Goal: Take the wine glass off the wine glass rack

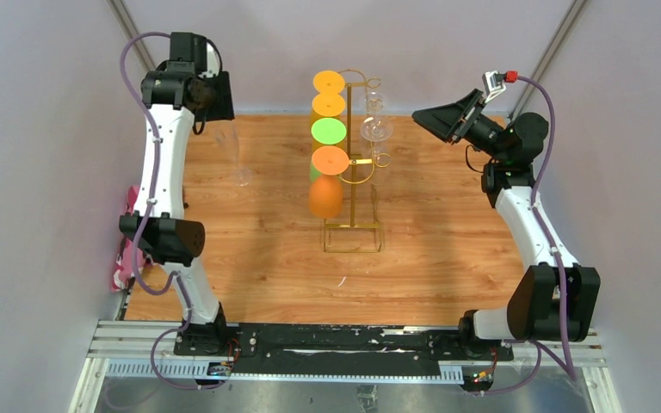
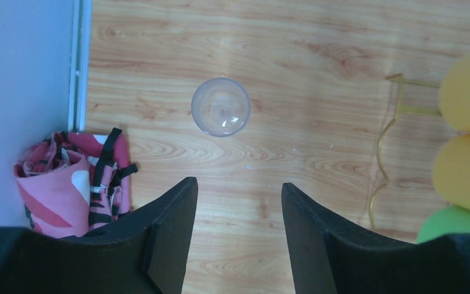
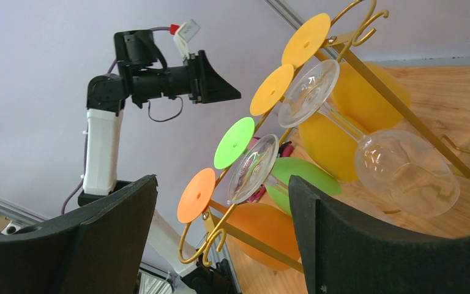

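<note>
The orange glass's outer rim sticks out free of the wire, so my left gripper will turn toward the rack and move back onto the orange glass's flat base (image 1: 324, 161).
The gold wire wine glass rack (image 1: 362, 176) stands mid-table. Coloured plastic glasses (image 1: 330, 131) hang on its left side and two clear wine glasses (image 1: 376, 127) hang upside down on its right side. In the right wrist view the clear glasses (image 3: 398, 168) hang by their bases (image 3: 252, 168) from the rack's arm (image 3: 398, 101). My right gripper (image 1: 430, 118) (image 3: 220, 180) is open and empty, just right of them and apart. My left gripper (image 1: 217, 96) (image 2: 238, 184) is open and empty, high above another clear glass (image 1: 240, 168) (image 2: 220, 107) standing on the table.
A pink patterned cloth (image 2: 67, 177) lies at the table's left edge by the wall (image 2: 18, 92). The rack's wire base (image 1: 353, 238) (image 2: 384, 138) rests on the wooden tabletop (image 1: 447, 249). Walls close in on both sides and the back.
</note>
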{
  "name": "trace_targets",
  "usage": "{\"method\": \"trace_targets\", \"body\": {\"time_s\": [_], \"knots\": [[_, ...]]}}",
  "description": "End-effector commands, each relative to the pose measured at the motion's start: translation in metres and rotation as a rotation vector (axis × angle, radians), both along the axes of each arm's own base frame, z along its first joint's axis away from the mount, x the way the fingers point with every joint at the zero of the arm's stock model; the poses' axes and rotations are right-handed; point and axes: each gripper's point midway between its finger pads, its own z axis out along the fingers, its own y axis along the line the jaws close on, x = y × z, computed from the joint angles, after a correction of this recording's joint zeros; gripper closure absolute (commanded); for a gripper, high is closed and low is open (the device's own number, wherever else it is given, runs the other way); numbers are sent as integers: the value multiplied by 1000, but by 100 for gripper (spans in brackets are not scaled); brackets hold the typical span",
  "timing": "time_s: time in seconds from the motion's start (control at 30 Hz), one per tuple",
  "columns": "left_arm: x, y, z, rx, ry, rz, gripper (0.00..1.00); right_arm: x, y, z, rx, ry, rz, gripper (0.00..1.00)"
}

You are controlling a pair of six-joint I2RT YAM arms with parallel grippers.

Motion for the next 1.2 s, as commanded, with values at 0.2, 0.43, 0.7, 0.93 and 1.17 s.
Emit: {"method": "trace_targets", "body": {"time_s": [0.2, 0.43, 0.7, 0.93, 1.17], "knots": [[-58, -37, 102, -172, -252, -171, 60, -4, 2, -2, -11, -24, 15, 17], [-125, -126, 151, -505, -419, -513, 59, -8, 2, 2, -26, -37, 8, 17], [-172, -186, 137, -1023, -464, -746, 52, -21, 2, 7, -31, -46, 8, 17], [-149, -204, 93, -1066, -356, -708, 51, -34, 1, 12, -48, -62, -8, 17], [-141, -205, 72, -1061, -317, -676, 52, -36, -1, 11, -90, -67, -39, 17]]}}
